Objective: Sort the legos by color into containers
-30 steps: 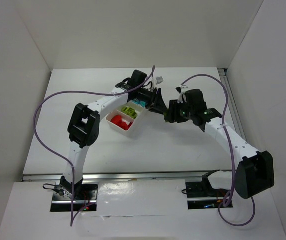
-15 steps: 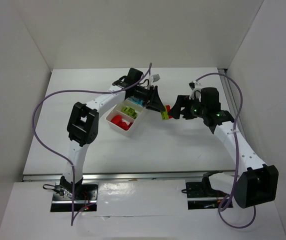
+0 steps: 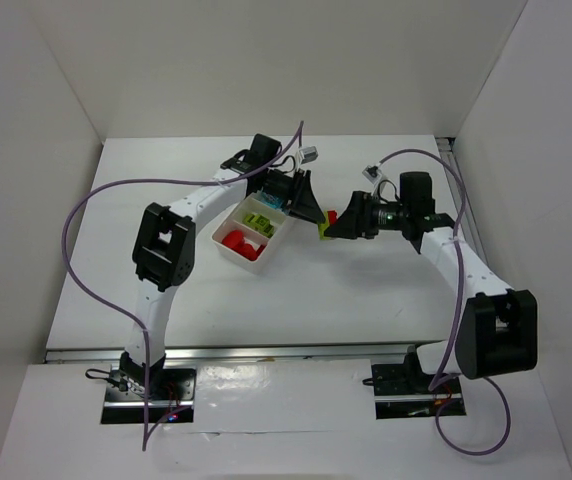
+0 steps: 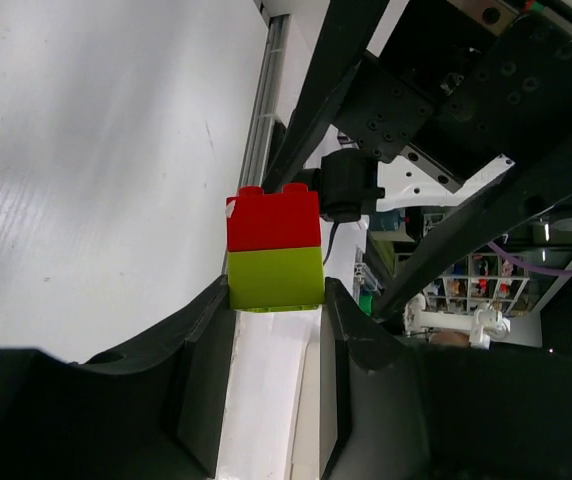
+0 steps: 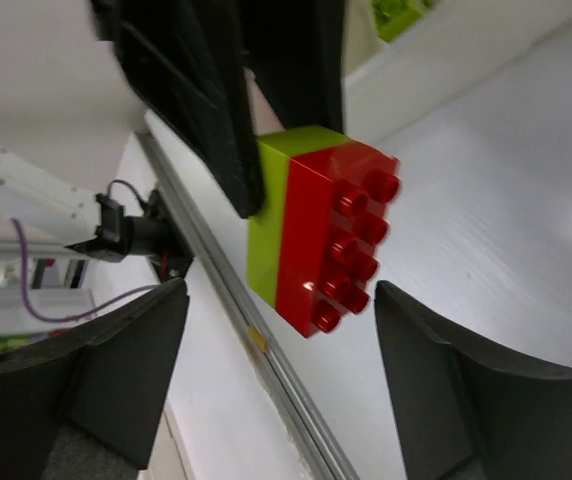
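Observation:
I will swing my left gripper over the lime bricks' section, which is below it and to its left in the top view, and let go of the matching lime half of the brick.
A stacked brick, red on lime green, hangs above the table just right of the white tray. My left gripper is shut on its lime half; in the left wrist view the brick sits between the fingertips of that gripper. My right gripper faces the brick from the right, open. In the right wrist view the brick shows stud side on, ahead of the spread fingers of that gripper, apart from both. The tray holds red, lime and cyan bricks in separate compartments.
The tray's white wall with lime bricks lies just behind the held brick. Purple cables loop over both arms. The table's right edge rail runs beside the right arm.
My right arm pulled back to the right, then turned its wrist so the open gripper points left at the brick. My left gripper kept hold of the brick, nearly still.

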Available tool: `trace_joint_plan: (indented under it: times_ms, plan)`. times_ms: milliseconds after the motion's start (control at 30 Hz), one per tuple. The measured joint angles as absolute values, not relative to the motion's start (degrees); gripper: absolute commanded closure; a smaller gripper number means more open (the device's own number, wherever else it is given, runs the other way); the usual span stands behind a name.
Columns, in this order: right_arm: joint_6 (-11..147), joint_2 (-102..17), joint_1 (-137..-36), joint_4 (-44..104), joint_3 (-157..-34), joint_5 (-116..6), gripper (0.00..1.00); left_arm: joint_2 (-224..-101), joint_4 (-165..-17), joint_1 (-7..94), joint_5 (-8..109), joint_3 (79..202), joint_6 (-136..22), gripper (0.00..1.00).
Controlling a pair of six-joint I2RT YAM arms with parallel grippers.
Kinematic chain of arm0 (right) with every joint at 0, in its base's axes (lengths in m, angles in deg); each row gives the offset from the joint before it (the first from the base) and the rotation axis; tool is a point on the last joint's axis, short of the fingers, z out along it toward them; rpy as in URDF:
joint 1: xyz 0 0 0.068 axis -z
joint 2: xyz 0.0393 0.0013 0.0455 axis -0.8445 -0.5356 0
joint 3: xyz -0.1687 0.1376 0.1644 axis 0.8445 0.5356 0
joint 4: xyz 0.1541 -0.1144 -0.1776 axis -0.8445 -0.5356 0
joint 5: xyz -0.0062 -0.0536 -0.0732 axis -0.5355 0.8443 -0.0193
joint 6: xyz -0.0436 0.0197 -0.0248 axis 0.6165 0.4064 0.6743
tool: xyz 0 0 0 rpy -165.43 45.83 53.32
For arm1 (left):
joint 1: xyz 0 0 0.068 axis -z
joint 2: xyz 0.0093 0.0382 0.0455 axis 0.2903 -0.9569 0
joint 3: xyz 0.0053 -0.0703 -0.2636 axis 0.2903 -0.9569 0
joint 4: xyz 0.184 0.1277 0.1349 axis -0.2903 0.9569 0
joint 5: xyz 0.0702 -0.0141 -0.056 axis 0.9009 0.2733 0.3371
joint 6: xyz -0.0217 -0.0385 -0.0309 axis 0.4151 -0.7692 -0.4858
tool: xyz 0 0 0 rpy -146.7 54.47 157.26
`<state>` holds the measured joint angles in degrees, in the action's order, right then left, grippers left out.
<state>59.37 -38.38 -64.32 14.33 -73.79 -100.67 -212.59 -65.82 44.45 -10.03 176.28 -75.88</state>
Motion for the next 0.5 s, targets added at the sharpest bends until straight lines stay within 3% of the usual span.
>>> trace_joint_plan:
  times_ms: [233,500]
  plan:
    - [51.98,-39.02,-62.13,26.57,-68.93,-109.11,0.30,-212.57,-65.58,44.36,-12.00,176.21,-74.27,1.00]
    - [49.71,-40.94,-61.82,30.68,-68.69,-112.73,0.37,-212.46,-65.25,44.23,-14.40,176.21,-72.23,1.00]
